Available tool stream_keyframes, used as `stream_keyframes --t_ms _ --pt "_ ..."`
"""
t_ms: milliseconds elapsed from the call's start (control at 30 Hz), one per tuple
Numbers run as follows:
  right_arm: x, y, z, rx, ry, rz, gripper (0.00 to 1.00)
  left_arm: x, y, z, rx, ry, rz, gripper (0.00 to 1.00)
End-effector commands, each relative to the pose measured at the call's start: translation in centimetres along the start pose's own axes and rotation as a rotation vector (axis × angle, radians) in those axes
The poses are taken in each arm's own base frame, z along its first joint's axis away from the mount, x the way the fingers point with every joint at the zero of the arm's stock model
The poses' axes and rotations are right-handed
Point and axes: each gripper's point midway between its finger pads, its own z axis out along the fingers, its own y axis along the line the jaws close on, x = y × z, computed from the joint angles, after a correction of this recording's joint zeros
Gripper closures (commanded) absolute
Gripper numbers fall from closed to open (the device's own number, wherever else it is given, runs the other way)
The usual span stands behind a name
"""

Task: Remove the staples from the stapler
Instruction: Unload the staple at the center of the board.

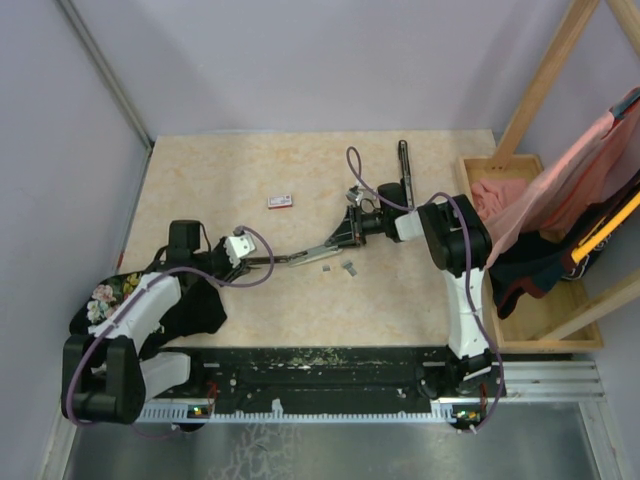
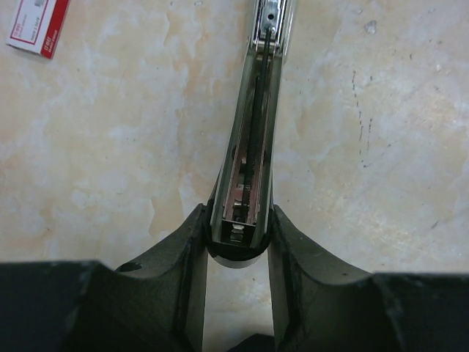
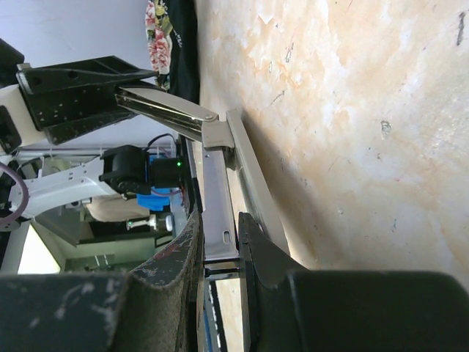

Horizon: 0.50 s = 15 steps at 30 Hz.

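Next, my left gripper brings the end of the stapler's opened top cover down toward the table and releases it there.
The stapler (image 1: pixel 300 256) lies opened out flat above the table's middle. My left gripper (image 1: pixel 247 261) is shut on its near end, and the left wrist view shows the open channel (image 2: pixel 253 147) running away from the fingers (image 2: pixel 187 249). My right gripper (image 1: pixel 346 228) is shut on the stapler's metal arm (image 3: pixel 218 198) at the other end. Two small grey staple strips (image 1: pixel 328 268) lie on the table just below the stapler, the second one (image 1: pixel 350 267) a little to the right. I cannot tell whether staples remain in the channel.
A small red-and-white box (image 1: pixel 280 201) lies behind the stapler, also in the left wrist view (image 2: pixel 37 26). A long black bar (image 1: pixel 404 165) lies at the back. A wooden crate (image 1: pixel 470 165) with pink cloth stands at the right. Black floral fabric (image 1: pixel 110 295) lies at the left.
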Motion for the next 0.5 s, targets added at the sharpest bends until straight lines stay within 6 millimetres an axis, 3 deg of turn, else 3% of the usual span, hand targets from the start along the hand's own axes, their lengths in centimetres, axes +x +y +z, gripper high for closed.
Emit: stream_keyframes --t_ms 0,67,467 --pt "-1.6 0.3 -0.8 0.036 -0.052 -0.013 1.00 3.9 0.3 -0.2 -0.025 0.150 0.029 1.00" --pt "-1.6 0.4 -0.8 0.032 -0.050 -0.013 1.00 4.3 0.4 -0.1 -0.018 0.165 0.029 1.00" --pt "-1.6 1.0 -0.9 0.006 -0.045 -0.020 1.00 6.3 -0.3 1.1 0.045 0.212 0.020 0.75"
